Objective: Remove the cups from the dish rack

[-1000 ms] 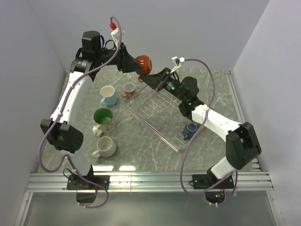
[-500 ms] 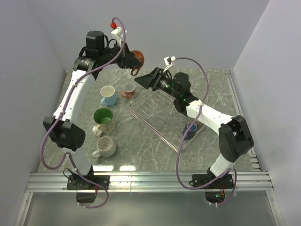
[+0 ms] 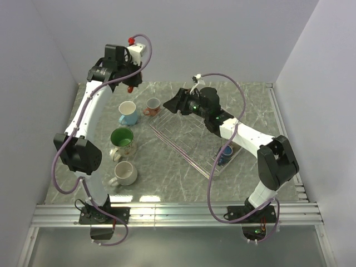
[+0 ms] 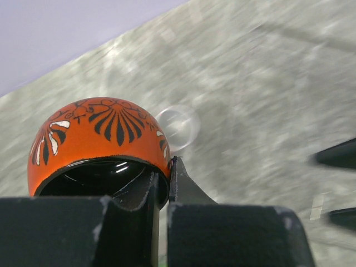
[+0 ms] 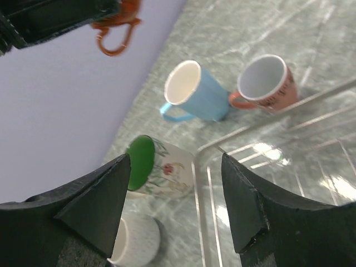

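Observation:
My left gripper lowers back to bare tabletop (image 3: 104, 120) beside the light blue cup next and releases the orange-red cup. That tabletop lies below and to the gripper's left in the top view.
My left gripper (image 4: 164, 172) is shut on the rim of the orange-red cup (image 4: 94, 136), one finger inside and one outside. It holds the cup up over the table's far left (image 3: 131, 88), where the arm mostly hides it. My right gripper (image 5: 175, 189) is open and empty above the far left corner of the dish rack (image 3: 189, 139). From the right wrist I see the orange-red cup's handle (image 5: 114, 36) hanging at the upper left. A dark blue cup (image 3: 225, 154) sits in the rack's near right end.
Left of the rack, a light blue cup (image 3: 128, 113), a small pinkish-orange cup (image 3: 153, 105), a cream floral cup with a green inside (image 3: 122, 142) and a white cup (image 3: 124, 173) stand on the marble table. Walls close in the left, back and right sides.
The right gripper let go of the orange-red cup, opened and drew back over the rack. The left gripper shut on the cup's rim and carried it to the left.

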Robot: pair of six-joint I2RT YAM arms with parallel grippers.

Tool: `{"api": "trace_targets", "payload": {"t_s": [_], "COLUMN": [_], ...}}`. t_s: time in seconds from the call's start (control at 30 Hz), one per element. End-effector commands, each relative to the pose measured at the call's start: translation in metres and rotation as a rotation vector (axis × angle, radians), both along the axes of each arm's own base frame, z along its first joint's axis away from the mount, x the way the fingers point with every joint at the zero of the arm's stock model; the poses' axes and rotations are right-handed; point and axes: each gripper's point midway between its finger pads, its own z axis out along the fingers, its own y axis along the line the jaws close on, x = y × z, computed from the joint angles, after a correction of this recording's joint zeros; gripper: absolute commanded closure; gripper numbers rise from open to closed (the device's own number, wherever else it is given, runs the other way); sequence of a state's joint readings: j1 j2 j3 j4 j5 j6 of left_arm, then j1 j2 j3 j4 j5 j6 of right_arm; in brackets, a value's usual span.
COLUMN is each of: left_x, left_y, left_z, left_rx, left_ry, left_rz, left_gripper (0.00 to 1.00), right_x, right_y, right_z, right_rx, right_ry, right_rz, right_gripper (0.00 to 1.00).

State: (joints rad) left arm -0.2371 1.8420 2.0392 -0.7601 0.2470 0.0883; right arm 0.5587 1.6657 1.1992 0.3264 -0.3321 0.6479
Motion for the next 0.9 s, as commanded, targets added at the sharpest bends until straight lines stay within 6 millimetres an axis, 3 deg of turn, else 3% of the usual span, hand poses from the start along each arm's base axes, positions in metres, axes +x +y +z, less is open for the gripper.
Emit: {"api": "trace_targets", "payload": {"t_s": [0.0, 0.2, 0.27, 0.3, 0.5, 0.6, 0.87], "left_x": [-0.003, -0.01, -0.016, -0.017, -0.016, -0.013, -0.013], "left_y": [0.066, 0.163, 0.168, 0.182, 0.204, 0.202, 0.199], "left_z": [0.021, -0.034, -0.059, -0.072, -0.144, -0.169, -0.209], "left_rx": [0.196, 0.363, 0.372, 0.374, 0.345, 0.33, 0.318], "left_ry": [-0.078, 0.073, 0.144, 0.182, 0.36, 0.432, 0.524], "left_rz": [0.108, 0.261, 0.247, 0.259, 0.255, 0.236, 0.212], "left_gripper": [1.0, 1.0, 1.0, 1.0, 1.0, 1.0, 0.99], "right_x": [-0.002, -0.007, -0.007, -0.009, -0.009, -0.009, -0.011], "right_y": [-0.008, -0.013, -0.014, -0.013, -0.021, -0.026, -0.029], "right_z": [0.03, 0.028, 0.028, 0.027, 0.026, 0.027, 0.025], "right_rx": [-0.033, -0.054, -0.056, -0.057, -0.076, -0.1, -0.111], "right_ry": [-0.101, -0.108, -0.107, -0.106, -0.102, -0.109, -0.11], "right_rz": [-0.014, -0.018, -0.018, -0.015, -0.052, -0.067, -0.075], "right_gripper": [0.27, 0.27, 0.27, 0.27, 0.27, 0.27, 0.27]}}
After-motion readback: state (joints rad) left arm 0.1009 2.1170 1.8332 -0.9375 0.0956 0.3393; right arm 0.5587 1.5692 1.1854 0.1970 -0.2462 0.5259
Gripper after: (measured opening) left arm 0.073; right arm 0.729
